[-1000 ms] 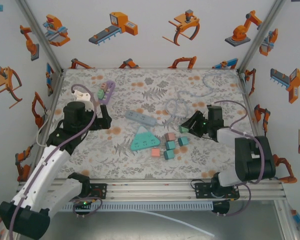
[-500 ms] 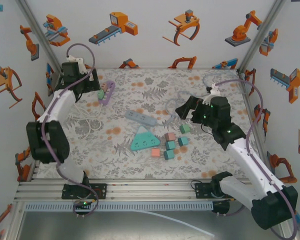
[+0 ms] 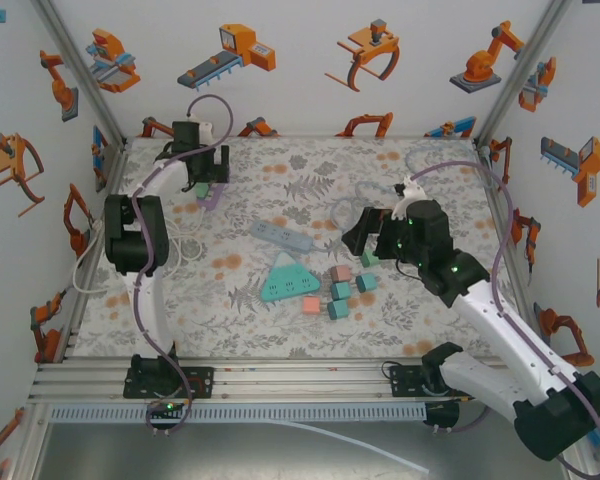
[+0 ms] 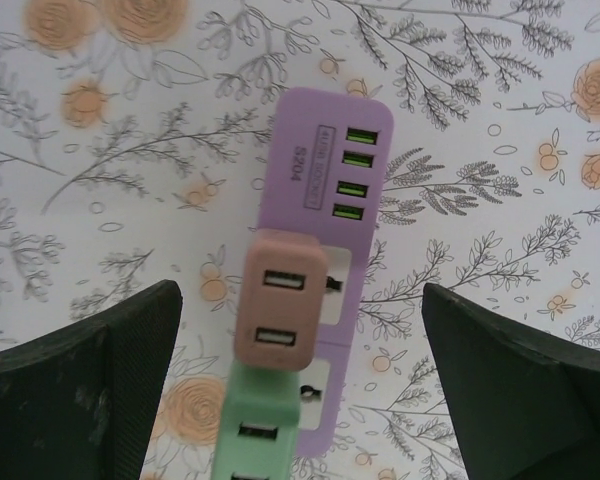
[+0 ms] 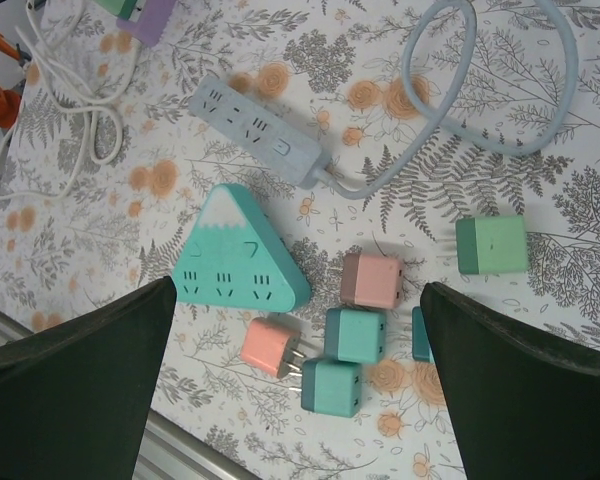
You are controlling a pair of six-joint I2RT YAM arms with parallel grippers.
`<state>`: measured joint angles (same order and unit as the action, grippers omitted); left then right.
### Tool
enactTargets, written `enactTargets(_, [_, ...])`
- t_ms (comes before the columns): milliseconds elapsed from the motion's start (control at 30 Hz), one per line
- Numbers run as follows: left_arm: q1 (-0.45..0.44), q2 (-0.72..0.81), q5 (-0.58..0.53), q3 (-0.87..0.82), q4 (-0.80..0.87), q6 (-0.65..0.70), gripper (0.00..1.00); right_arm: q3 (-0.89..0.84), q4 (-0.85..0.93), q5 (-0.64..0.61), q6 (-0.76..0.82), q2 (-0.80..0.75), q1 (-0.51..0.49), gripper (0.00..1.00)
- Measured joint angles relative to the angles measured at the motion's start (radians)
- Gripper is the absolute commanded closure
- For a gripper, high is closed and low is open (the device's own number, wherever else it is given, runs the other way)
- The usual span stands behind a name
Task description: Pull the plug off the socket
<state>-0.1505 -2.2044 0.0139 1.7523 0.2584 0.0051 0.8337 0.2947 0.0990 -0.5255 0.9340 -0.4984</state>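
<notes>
I should lower my left gripper to the purple power strip by the pink plug next, and close across the width of the power strip between its open fingers.
A purple power strip (image 4: pixel 325 190) lies at the far left of the flowered table, with a pink plug (image 4: pixel 280 310) and a green plug (image 4: pixel 260 430) seated in its sockets. My left gripper (image 4: pixel 300 375) hangs straight above them, open wide, one dark finger on each side and touching nothing. From the top camera the strip (image 3: pixel 216 184) sits just under the left gripper (image 3: pixel 202 168). My right gripper (image 3: pixel 368 230) is open and holds nothing. In its wrist view the right gripper (image 5: pixel 295 385) hovers over loose plugs.
A grey-blue power strip (image 3: pixel 280 236) with a looped cable, a teal triangular socket block (image 3: pixel 285 280) and several loose cube plugs (image 3: pixel 342 290) lie mid-table. A white cable (image 3: pixel 175 240) coils at the left. The metal rail (image 3: pixel 300 378) runs along the front edge.
My left arm swung from the left side to the far-left corner, above the purple strip. My right arm rose and shifted left over the loose plugs.
</notes>
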Motion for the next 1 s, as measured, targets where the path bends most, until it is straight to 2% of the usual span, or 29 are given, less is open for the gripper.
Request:
enactTargets(67, [-0.005,-0.037,-0.008,0.043,0.029,0.004,0.21,0.000,0.009,-0.008,0.000,-0.008,-0.002,0.01])
enactTargets(233, [-0.003,-0.131,-0.032,0.196,0.154,0.021,0.38,0.000,0.030,-0.019,0.000,-0.028,-0.003,0.01])
enactTargets(367, [-0.004,-0.172,-0.043,0.256,0.230,0.050,0.46,0.000,0.042,-0.026,0.000,-0.048,-0.003,0.02])
enactTargets(533, [-0.004,-0.188,-0.034,0.290,0.297,0.081,0.68,0.000,0.047,-0.038,0.000,-0.058,-0.003,0.02])
enactTargets(667, [0.000,-0.189,0.024,0.297,0.316,0.111,0.71,0.000,0.058,-0.041,0.000,-0.058,-0.003,0.02])
enactTargets(800, [-0.011,-0.187,0.132,0.298,0.328,0.194,0.74,0.000,0.060,-0.041,0.000,-0.058,-0.003,0.02])
enactTargets(1000, [-0.126,-0.185,0.198,0.298,0.354,0.383,0.74,-0.001,0.060,-0.041,0.000,-0.061,-0.003,0.02])
